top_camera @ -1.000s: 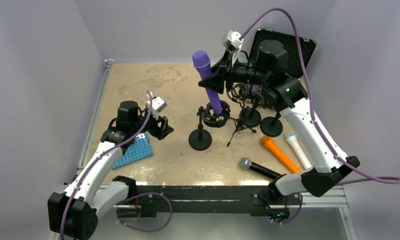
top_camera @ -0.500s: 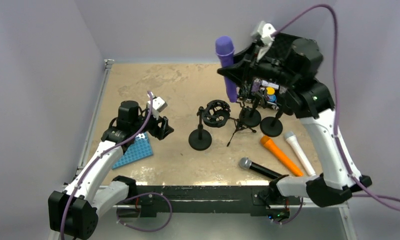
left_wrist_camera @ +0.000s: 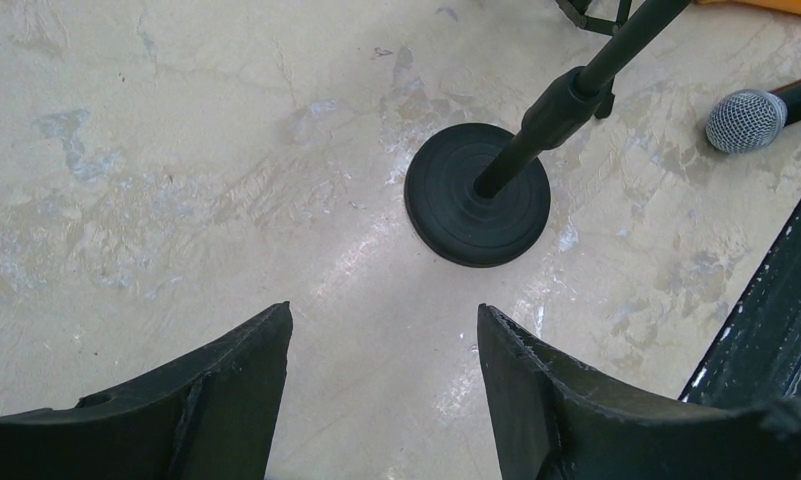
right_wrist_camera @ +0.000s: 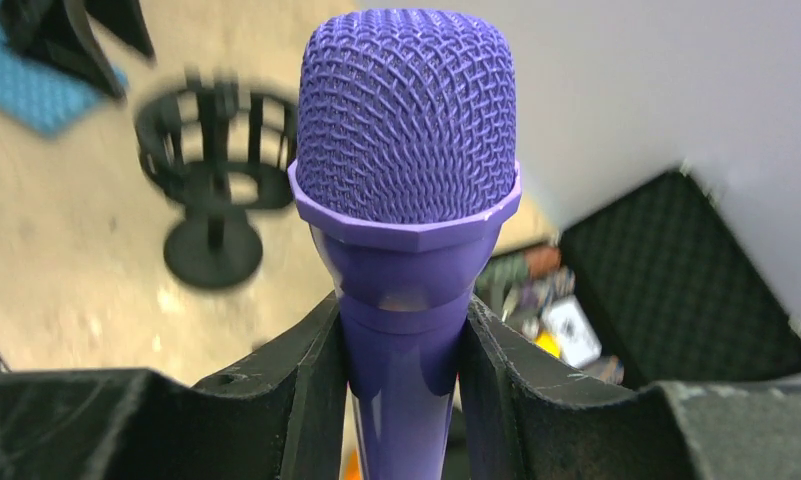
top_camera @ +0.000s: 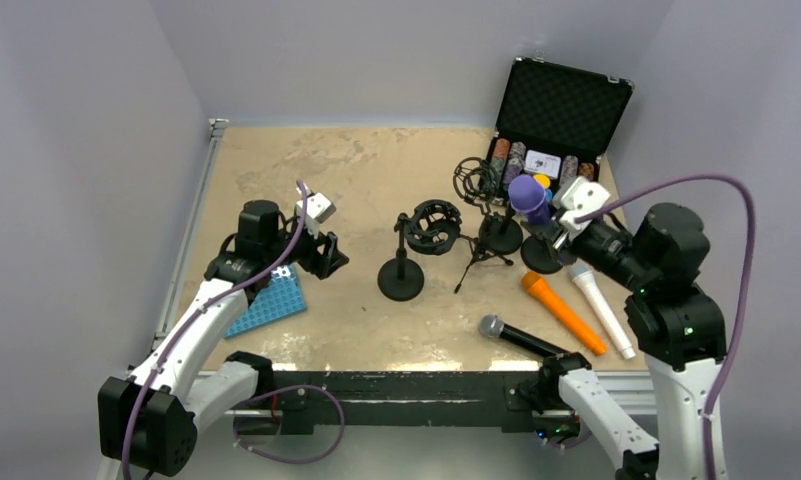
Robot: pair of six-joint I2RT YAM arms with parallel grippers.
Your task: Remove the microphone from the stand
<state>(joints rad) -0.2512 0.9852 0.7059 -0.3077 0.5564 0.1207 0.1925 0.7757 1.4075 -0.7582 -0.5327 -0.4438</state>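
Note:
The microphone tilts and comes down back toward the base next, onto the clear gap between orange and black microphones. That gap lies below my right gripper, which then releases the microphone.
The purple microphone (top_camera: 528, 197) is free of the stand and held in my right gripper (top_camera: 554, 228), which is shut on its neck just below the mesh head (right_wrist_camera: 408, 120). The gripper (right_wrist_camera: 404, 330) holds it over the right side of the table, above the black round stand bases. The stand (top_camera: 404, 265), a black pole on a round base (left_wrist_camera: 478, 207) with an empty ring-shaped shock mount (top_camera: 432, 226), stands mid-table. My left gripper (top_camera: 331, 258) is open and empty just left of the stand, low over the table (left_wrist_camera: 381, 320).
An orange microphone (top_camera: 562, 311), a white microphone (top_camera: 601, 307) and a black microphone with silver head (top_camera: 516, 335) lie at the front right. An open black case (top_camera: 561, 110) with small items sits at the back right. A blue mat (top_camera: 269, 303) lies under the left arm.
My right gripper lifted the purple microphone out of the shock mount, then swung it right and down toward the right side of the table. The left arm has not moved.

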